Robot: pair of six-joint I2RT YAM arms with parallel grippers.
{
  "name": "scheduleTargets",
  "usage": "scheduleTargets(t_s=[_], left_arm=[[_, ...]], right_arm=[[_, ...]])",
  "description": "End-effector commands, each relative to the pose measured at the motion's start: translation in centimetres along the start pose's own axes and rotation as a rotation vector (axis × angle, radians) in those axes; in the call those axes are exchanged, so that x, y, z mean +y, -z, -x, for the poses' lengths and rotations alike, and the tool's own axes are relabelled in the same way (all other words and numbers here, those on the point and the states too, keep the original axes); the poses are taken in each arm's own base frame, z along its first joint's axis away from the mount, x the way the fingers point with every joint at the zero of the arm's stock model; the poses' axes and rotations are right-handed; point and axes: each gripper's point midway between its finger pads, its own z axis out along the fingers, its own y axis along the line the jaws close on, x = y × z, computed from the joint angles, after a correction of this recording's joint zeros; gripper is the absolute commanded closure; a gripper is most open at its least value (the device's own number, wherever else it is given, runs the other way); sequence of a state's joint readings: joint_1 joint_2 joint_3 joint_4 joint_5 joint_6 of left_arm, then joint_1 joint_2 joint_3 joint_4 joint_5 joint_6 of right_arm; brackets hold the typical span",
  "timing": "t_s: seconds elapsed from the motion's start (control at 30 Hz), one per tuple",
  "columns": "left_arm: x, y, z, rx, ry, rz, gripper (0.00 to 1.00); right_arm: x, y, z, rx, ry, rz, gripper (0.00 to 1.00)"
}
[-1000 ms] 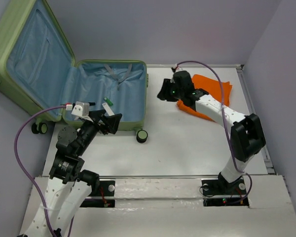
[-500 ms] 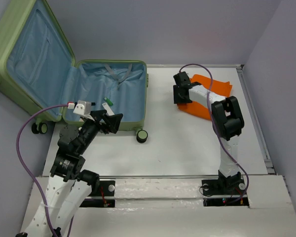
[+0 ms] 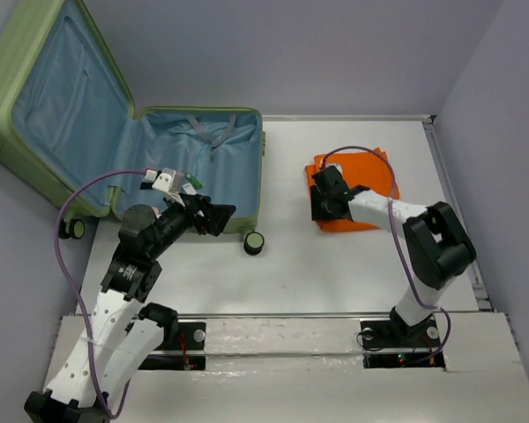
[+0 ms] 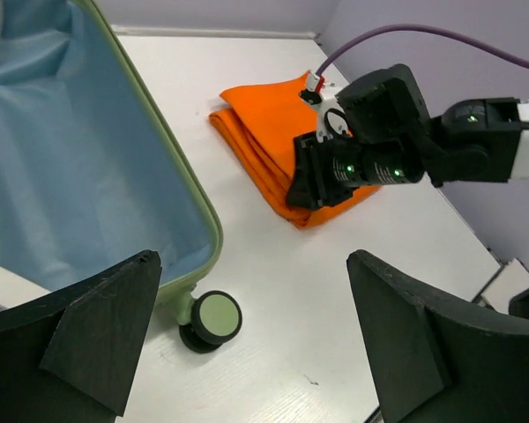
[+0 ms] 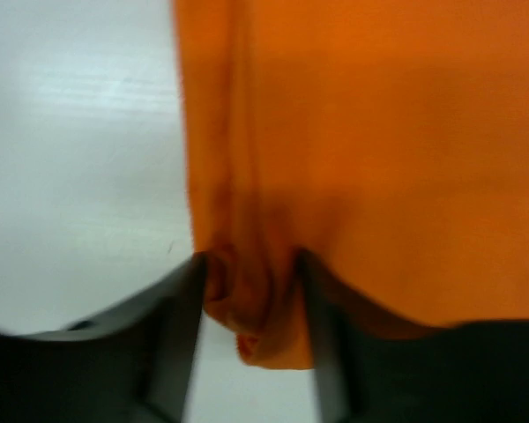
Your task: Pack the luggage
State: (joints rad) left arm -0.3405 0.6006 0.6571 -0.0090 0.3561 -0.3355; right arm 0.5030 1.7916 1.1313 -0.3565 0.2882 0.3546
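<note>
The left gripper moves to the right in the top view and down onto the far part of the cloth's suitcase-side edge next, since that part lies bare.
The luggage, a light-green suitcase with blue lining, lies open at the left with its lid propped up; its rim fills the left of the left wrist view. A folded orange cloth lies on the table to its right. My right gripper is at the cloth's near-left corner. In the right wrist view the right gripper is shut on a bunched fold of the orange cloth. My left gripper hovers wide open over the suitcase's front-right corner. The left gripper holds nothing.
A caster wheel sticks out at the suitcase's front-right corner, just below my left gripper. Grey straps and a small white-and-green item lie on the lining. Walls close in at the back and right.
My right gripper has moved toward me to the cloth's near-left corner and closed on it; the cloth has shifted and turned. My left arm has swung slightly right, still open.
</note>
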Motion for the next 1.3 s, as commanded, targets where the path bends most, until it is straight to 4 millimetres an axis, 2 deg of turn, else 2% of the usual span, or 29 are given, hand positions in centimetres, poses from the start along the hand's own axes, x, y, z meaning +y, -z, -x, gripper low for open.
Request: scheduleTargets(t_s=[0.0,0.07,0.1,0.13,0.17,0.2,0.23,0.3,0.33,0.37,0.4,0.43,0.47,0.5,0.63,0.67,0.7,0.73,0.77,0.8,0.83,0.87,0.9,1.0,1.03,1.07,1.13,1.2,1.27], left_arm=[[-3.7,-1.1,1.6,0.004,0.030,-0.175,0.01],[-4.4,-1.5,1.9,0.011,0.042,-0.184,0.01],[-5.8,-1.9,2.4,0.014,0.056,-0.206,0.01],[-6.0,-2.1,2.9,0.012,0.062,-0.207,0.01],[-7.1,-3.1,2.2,0.040,0.072,-0.207,0.01],[-7.8,-3.6,2.1,0.049,0.073,-0.201,0.01],[-8.8,-5.1,1.5,0.079,0.072,-0.164,0.01],[-9.6,-6.7,0.7,0.110,0.068,-0.110,0.02],[-10.0,-7.6,2.0,0.076,0.060,-0.062,0.03],[-10.3,-9.3,-0.9,0.159,0.040,-0.017,0.03],[-11.0,-10.3,-0.5,0.152,0.032,0.004,0.03],[-10.6,-11.3,-1.1,0.153,0.016,0.056,0.03],[-10.2,-13.3,-4.3,0.221,0.000,0.100,0.03],[-10.3,-14.7,-4.6,0.230,0.011,0.119,0.01],[-8.9,-20.0,-9.9,0.335,0.012,0.227,0.01],[-7.6,-21.5,-12.6,0.382,0.008,0.281,0.01],[-8.0,-22.8,-12.0,0.368,0.025,0.287,0.01],[-7.7,-23.6,-12.4,0.376,0.032,0.297,0.01],[-6.4,-24.8,-13.7,0.388,0.053,0.335,0.01],[-6.4,-25.4,-14.2,0.392,0.053,0.335,0.01],[-5.9,-26.5,-13.6,0.375,0.109,0.334,0.01],[-5.1,-27.2,-14.8,0.394,0.131,0.344,0.01],[-4.5,-28.0,-14.6,0.388,0.169,0.347,0.01],[-3.9,-29.4,-16.9,0.435,0.197,0.343,0.01],[-4.2,-30.0,-16.8,0.429,0.207,0.333,0.01],[-3.9,-30.4,-17.9,0.444,0.210,0.342,0.01],[-3.8,-31.3,-18.1,0.440,0.221,0.342,0.01],[-3.0,-32.0,-19.5,0.457,0.239,0.349,0.01],[-3.3,-32.6,-20.2,0.463,0.271,0.304,0.01]], right_arm=[[1.9,3.5,-3.6,0.017,-0.117,0.171,0.35],[1.7,5.3,-2.9,-0.036,-0.139,0.203,0.18],[1.5,7.3,-1.7,-0.091,-0.161,0.241,0.10],[1.2,7.1,-1.9,-0.081,-0.168,0.242,0.07],[0.3,9.1,0.2,-0.156,-0.217,0.277,0.04],[0.2,10.1,0.7,-0.187,-0.223,0.291,0.04],[-1.3,11.4,2.1,-0.251,-0.271,0.293,0.04],[-3.2,12.5,3.0,-0.311,-0.323,0.267,0.04],[-5.1,12.7,3.6,-0.346,-0.376,0.227,0.05],[-6.1,13.6,3.6,-0.383,-0.407,0.230,0.06],[-6.6,13.9,3.8,-0.398,-0.434,0.242,0.06],[-8.2,14.1,4.1,-0.424,-0.480,0.216,0.06],[-9.2,14.6,3.9,-0.453,-0.509,0.203,0.06],[-10.7,14.8,4.1,-0.474,-0.554,0.190,0.07],[-12.6,16.2,3.8,-0.529,-0.606,0.198,0.07],[-13.5,16.5,3.5,-0.545,-0.630,0.189,0.06],[-13.4,16.6,3.3,-0.541,-0.629,0.209,0.06],[-13.8,16.6,3.2,-0.545,-0.634,0.208,0.06],[-14.3,16.3,2.7,-0.537,-0.645,0.206,0.06],[-14.8,16.3,2.7,-0.541,-0.656,0.194,0.06],[-14.7,16.1,2.2,-0.528,-0.655,0.206,0.06],[-14.9,15.8,1.9,-0.522,-0.661,0.208,0.05],[-15.3,15.6,1.6,-0.518,-0.678,0.204,0.04],[-15.6,15.0,0.9,-0.503,-0.687,0.214,0.04],[-15.4,15.0,0.8,-0.500,-0.683,0.221,0.04],[-15.3,15.0,0.7,-0.501,-0.680,0.227,0.04],[-15.0,15.2,0.7,-0.503,-0.664,0.245,0.04],[-14.7,15.3,0.8,-0.503,-0.648,0.264,0.04],[-14.4,15.3,0.8,-0.497,-0.639,0.282,0.04]])
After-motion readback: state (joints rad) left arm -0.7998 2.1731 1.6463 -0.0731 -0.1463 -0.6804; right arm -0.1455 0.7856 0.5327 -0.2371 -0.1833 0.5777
